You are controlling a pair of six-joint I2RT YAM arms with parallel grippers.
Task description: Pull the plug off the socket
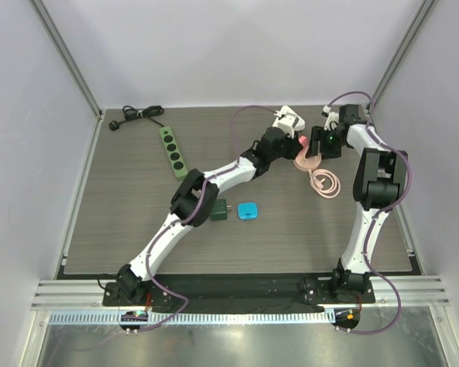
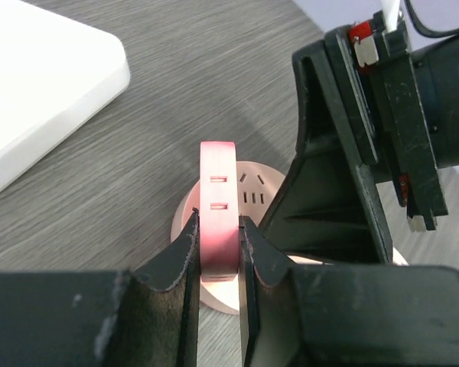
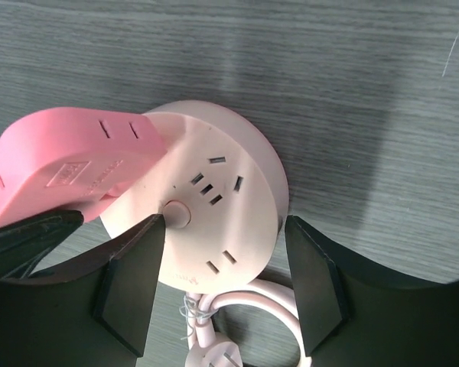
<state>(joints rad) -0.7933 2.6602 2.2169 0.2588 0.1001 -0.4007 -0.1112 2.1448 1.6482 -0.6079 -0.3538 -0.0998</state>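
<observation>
The plug in my left gripper should next be lifted off the socket [image 1: 307, 161]. It should then move back to the bare tabletop [image 1: 274, 215] beside the blue block and go down to be released.
A pink plug [image 2: 218, 206] is held just over the edge of a round pale pink socket [image 2: 254, 191] on the grey table. My left gripper [image 2: 218, 233] is shut on the plug, one finger on each flat side. In the top view the left gripper [image 1: 294, 144] and the right gripper [image 1: 319, 144] meet over the socket [image 1: 307, 161]. My right gripper [image 3: 222, 264] is open, with its fingers on either side of the socket [image 3: 222, 199]. The left one overlaps the socket's top near its button. The plug [image 3: 69, 172] sits tilted at the socket's left edge.
The socket's pink cable [image 1: 326, 183] lies coiled just in front of it. A white adapter [image 1: 291, 118] sits behind the grippers. A green power strip [image 1: 173, 151] with a black cord [image 1: 138, 115] lies at the back left. A blue block [image 1: 248, 211] and a dark green block [image 1: 219, 211] lie mid-table.
</observation>
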